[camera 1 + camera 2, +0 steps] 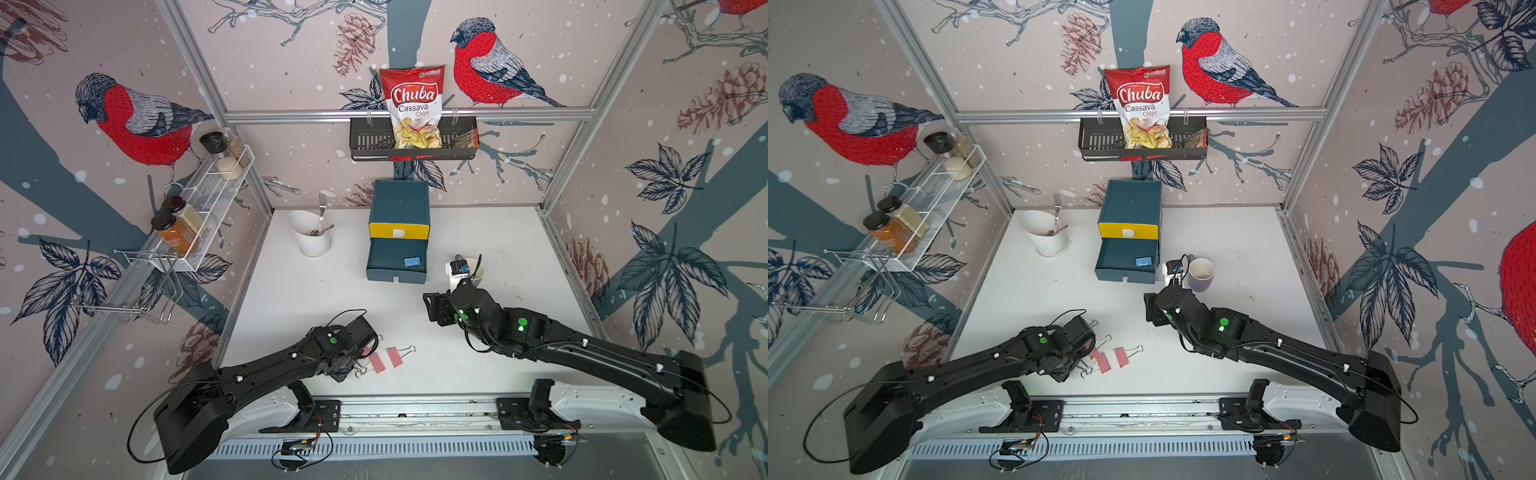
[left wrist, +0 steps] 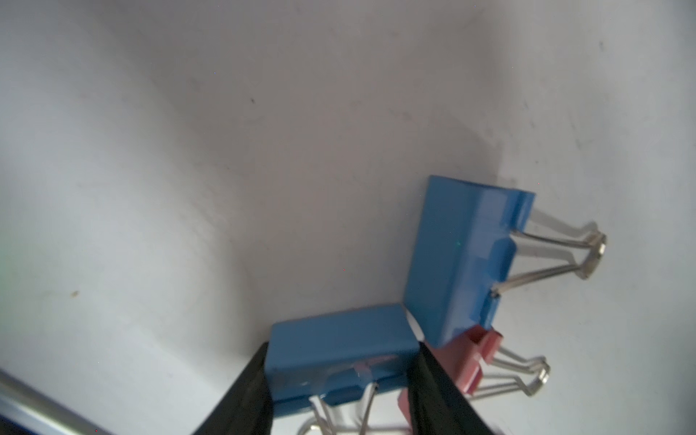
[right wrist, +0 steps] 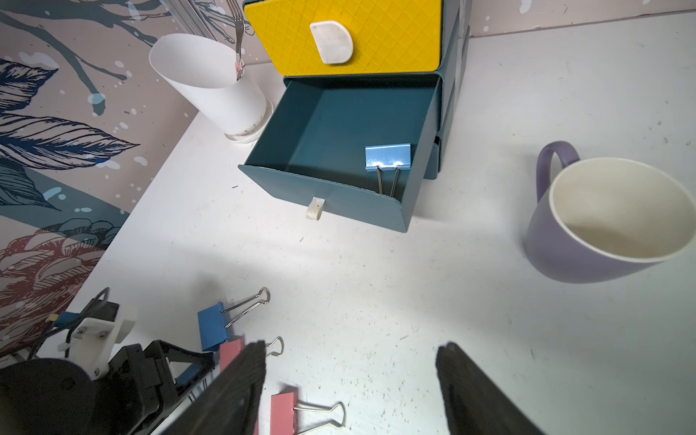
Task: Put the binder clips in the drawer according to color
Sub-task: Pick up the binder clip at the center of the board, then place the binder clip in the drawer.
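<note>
The robot will next raise its left gripper and carry the blue clip outward over the open teal middle drawer [image 1: 394, 261] to release it, because that drawer is outward of the gripper.
In the left wrist view my left gripper [image 2: 342, 350] is shut on a blue binder clip [image 2: 339, 339], one finger against each end, low over the table. A second blue clip [image 2: 463, 260] and a pink clip [image 2: 470, 361] lie just beside it. In both top views two pink clips [image 1: 377, 363] [image 1: 395, 356] lie to the right of the left wrist. The drawer chest [image 1: 399, 203] has its yellow top drawer shut. Its teal middle drawer [image 3: 339, 199] is pulled out with one blue clip [image 3: 388, 156] inside. My right gripper [image 3: 352, 348] hangs open and empty in front of the drawer.
A purple mug [image 3: 610, 218] stands right of the drawer chest. A white utensil holder [image 1: 311, 237] with a fork stands to its left. A chips bag [image 1: 413, 108] sits in a wall basket behind, and a spice rack [image 1: 199, 208] hangs on the left wall.
</note>
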Robot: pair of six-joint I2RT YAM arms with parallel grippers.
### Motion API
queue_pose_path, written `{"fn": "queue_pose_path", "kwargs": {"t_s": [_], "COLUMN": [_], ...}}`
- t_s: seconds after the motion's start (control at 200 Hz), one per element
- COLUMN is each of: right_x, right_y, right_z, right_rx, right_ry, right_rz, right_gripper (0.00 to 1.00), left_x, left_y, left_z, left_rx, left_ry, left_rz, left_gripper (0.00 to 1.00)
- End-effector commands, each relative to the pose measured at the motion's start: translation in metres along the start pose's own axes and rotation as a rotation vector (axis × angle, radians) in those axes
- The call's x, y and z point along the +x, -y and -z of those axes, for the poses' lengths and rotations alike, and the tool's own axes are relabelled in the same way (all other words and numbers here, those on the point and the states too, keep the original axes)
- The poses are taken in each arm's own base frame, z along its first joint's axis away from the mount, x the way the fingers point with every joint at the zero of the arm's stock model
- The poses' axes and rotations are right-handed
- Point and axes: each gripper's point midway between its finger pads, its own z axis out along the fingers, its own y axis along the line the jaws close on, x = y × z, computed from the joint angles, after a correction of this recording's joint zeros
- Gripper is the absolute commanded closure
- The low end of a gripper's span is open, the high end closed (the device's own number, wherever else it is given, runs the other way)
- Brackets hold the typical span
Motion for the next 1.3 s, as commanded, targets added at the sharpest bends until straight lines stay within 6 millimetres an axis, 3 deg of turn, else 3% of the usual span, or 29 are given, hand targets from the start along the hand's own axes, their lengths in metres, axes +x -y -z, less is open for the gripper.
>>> {"fn": "queue_pose_path", "kwargs": {"t_s": [0.0, 0.08, 0.205, 0.405, 0.52, 0.635, 0.765, 1.076, 1.296], "right_x": [-0.004, -0.006, -0.005, 0.004, 0.012, 0.024, 0.034, 0.04, 0.046], "right_y": [0.002, 0.003, 0.006, 0.01, 0.009, 0.008, 0.01, 0.01, 0.004], "right_z": [0.001, 0.003, 0.003, 0.007, 0.011, 0.013, 0.015, 0.017, 0.013], "right_rx": [0.01, 0.014, 0.023, 0.001, -0.052, -0.093, -0.104, -0.111, -0.115], "right_ry": [0.02, 0.029, 0.032, 0.025, 0.016, -0.006, -0.026, -0.032, -0.046], "right_rz": [-0.01, -0.01, -0.009, -0.024, -0.039, -0.058, -0.081, -0.086, -0.078], "right_gripper": [0.23, 0.23, 0.24, 0.25, 0.26, 0.28, 0.28, 0.29, 0.29], "left_x": [0.001, 0.003, 0.006, 0.003, -0.005, -0.014, -0.025, -0.039, -0.038], "left_y": [0.015, 0.029, 0.069, 0.168, 0.223, 0.266, 0.294, 0.321, 0.332], "left_z": [0.021, 0.04, 0.07, 0.124, 0.14, 0.143, 0.138, 0.087, 0.073], "left_rx": [0.057, 0.113, 0.24, 0.488, 0.556, 0.593, 0.58, 0.509, 0.499], "left_ry": [0.014, 0.019, 0.022, 0.118, 0.154, 0.169, 0.198, 0.159, 0.138], "left_rz": [-0.012, -0.025, -0.071, -0.159, -0.197, -0.222, -0.238, -0.223, -0.233], "left_gripper": [0.48, 0.5, 0.54, 0.55, 0.54, 0.54, 0.54, 0.52, 0.46]}}
